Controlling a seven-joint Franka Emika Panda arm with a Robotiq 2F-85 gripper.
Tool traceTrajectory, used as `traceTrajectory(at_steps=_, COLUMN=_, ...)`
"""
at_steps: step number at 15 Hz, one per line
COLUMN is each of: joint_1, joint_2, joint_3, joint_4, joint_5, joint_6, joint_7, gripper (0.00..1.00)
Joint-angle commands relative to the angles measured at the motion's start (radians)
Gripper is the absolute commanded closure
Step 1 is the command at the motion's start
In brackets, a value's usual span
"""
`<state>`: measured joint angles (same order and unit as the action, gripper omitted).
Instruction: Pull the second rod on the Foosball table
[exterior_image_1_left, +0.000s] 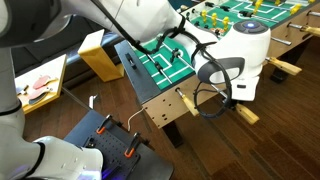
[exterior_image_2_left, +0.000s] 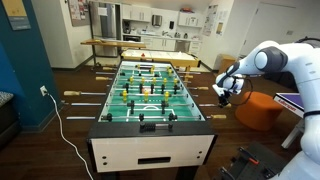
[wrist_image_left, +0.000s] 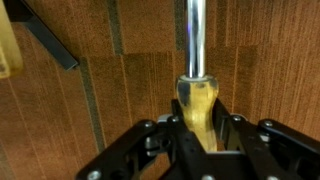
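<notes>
The chrome rod points toward the orange seat (exterior_image_2_left: 258, 113), so my gripper will pull the yellow wooden handle that way, away from the foosball table's side, and let go of it.
The foosball table (exterior_image_2_left: 150, 135) has a green field with rows of players, and it shows in both exterior views (exterior_image_1_left: 160, 95). My gripper (wrist_image_left: 198, 125) is shut on the yellow wooden handle (wrist_image_left: 196, 100) of a chrome rod (wrist_image_left: 195, 35) on the table's side. In an exterior view the gripper (exterior_image_2_left: 226, 92) sits at the table's right side on a rod handle. In an exterior view my wrist (exterior_image_1_left: 240, 70) covers that handle. The fingers press on both sides of the handle.
Other rod handles stick out from the table sides (exterior_image_2_left: 72, 96) (exterior_image_1_left: 190, 104). A wooden floor lies below. A white cable (exterior_image_2_left: 60, 125) runs on the floor. An orange seat (exterior_image_2_left: 262, 108) stands behind the arm. A black cart with clamps (exterior_image_1_left: 105, 140) stands nearby.
</notes>
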<state>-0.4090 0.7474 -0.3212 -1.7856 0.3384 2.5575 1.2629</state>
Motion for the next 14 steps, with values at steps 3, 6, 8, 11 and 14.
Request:
traceTrajectory(at_steps=3, joint_1=-0.057, joint_2=-0.025, joint_3=-0.035, joint_4=0.033, joint_5=0.027, joint_6=-0.068, joint_7=-0.010, gripper=0.92)
traceTrajectory(at_steps=6, joint_1=-0.081, joint_2=-0.017, joint_3=-0.039, joint_4=0.041, joint_5=0.033, joint_6=-0.063, joint_7=-0.032, gripper=0.92)
traceTrajectory(at_steps=8, joint_1=-0.106, joint_2=-0.005, joint_3=-0.038, joint_4=0.056, joint_5=0.048, joint_6=-0.061, joint_7=-0.058, gripper=0.92)
traceTrajectory(at_steps=11, joint_1=-0.163, joint_2=0.020, joint_3=-0.034, joint_4=0.094, joint_5=0.081, joint_6=-0.074, joint_7=-0.121, gripper=0.92)
traceTrajectory(at_steps=14, joint_1=-0.206, joint_2=0.042, joint_3=-0.037, joint_4=0.137, joint_5=0.104, joint_6=-0.103, joint_7=-0.163, gripper=0.92)
